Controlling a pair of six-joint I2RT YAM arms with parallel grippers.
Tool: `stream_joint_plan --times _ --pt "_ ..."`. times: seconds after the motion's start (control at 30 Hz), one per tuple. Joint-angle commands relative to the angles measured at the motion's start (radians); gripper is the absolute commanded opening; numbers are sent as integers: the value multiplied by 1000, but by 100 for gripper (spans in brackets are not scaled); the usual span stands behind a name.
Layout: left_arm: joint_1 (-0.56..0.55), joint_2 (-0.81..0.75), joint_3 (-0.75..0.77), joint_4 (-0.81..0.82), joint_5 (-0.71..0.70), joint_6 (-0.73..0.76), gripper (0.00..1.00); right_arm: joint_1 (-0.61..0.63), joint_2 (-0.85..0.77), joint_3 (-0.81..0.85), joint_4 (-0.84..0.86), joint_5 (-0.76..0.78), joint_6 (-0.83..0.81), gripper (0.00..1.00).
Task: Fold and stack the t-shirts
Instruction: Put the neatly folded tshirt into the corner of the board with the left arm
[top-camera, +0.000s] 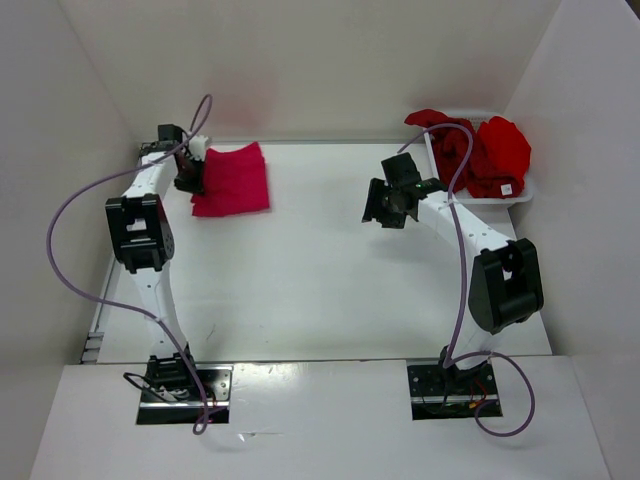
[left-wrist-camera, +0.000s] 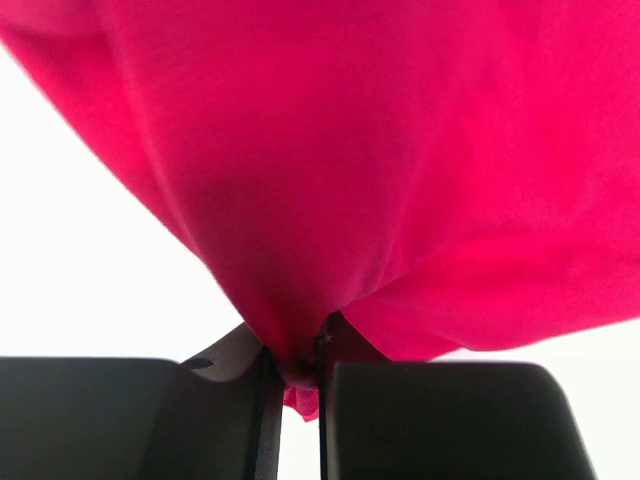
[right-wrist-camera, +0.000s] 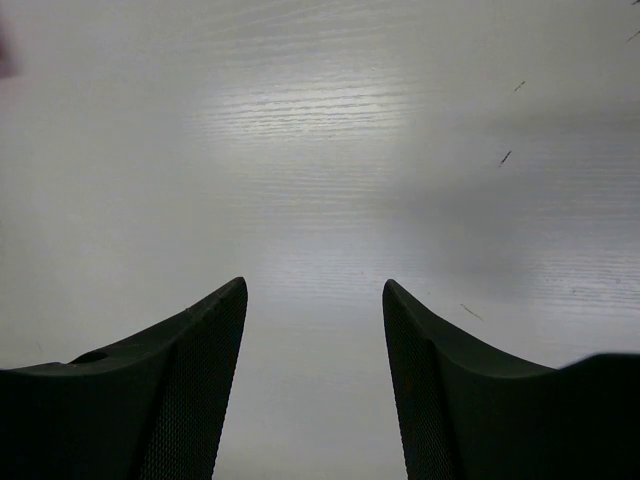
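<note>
My left gripper moves to the left in the top view next, toward the table's far corner, and lets go, since the folded t-shirt lies short of it.
A pinkish-crimson t-shirt (top-camera: 234, 178) lies folded at the far left of the table. My left gripper (top-camera: 190, 178) sits at its left edge, shut on a pinch of the cloth. In the left wrist view the crimson cloth (left-wrist-camera: 380, 160) fills the frame and funnels down between the two dark fingers (left-wrist-camera: 240, 420). A dark maroon t-shirt (top-camera: 452, 148) and a bright red t-shirt (top-camera: 502, 152) lie heaped in the white basket (top-camera: 524, 196) at the far right. My right gripper (top-camera: 388, 205) hangs open over bare table right of centre; nothing shows between its fingers (right-wrist-camera: 190, 400).
White walls enclose the table on the left, back and right. The maroon shirt spills over the basket's far left rim. Cables loop from both arms above the table surface (top-camera: 320, 280).
</note>
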Motion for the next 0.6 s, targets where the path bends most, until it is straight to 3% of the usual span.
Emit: stream_joint_plan --times 0.0,0.17,0.37,0.5,0.57 --pt "34 55 59 14 -180 135 0 -3 -55 1 -4 21 -13 62" --pt "97 129 182 -32 -182 169 0 -3 -55 10 -24 21 -13 62" --pt "157 187 268 -64 -280 252 2 -3 -55 20 -24 30 -22 62" --pt "220 248 409 -115 -314 243 2 -3 -55 20 -24 30 -22 62" --pt "238 316 558 -196 -314 233 2 -3 -46 20 -24 30 -22 62"
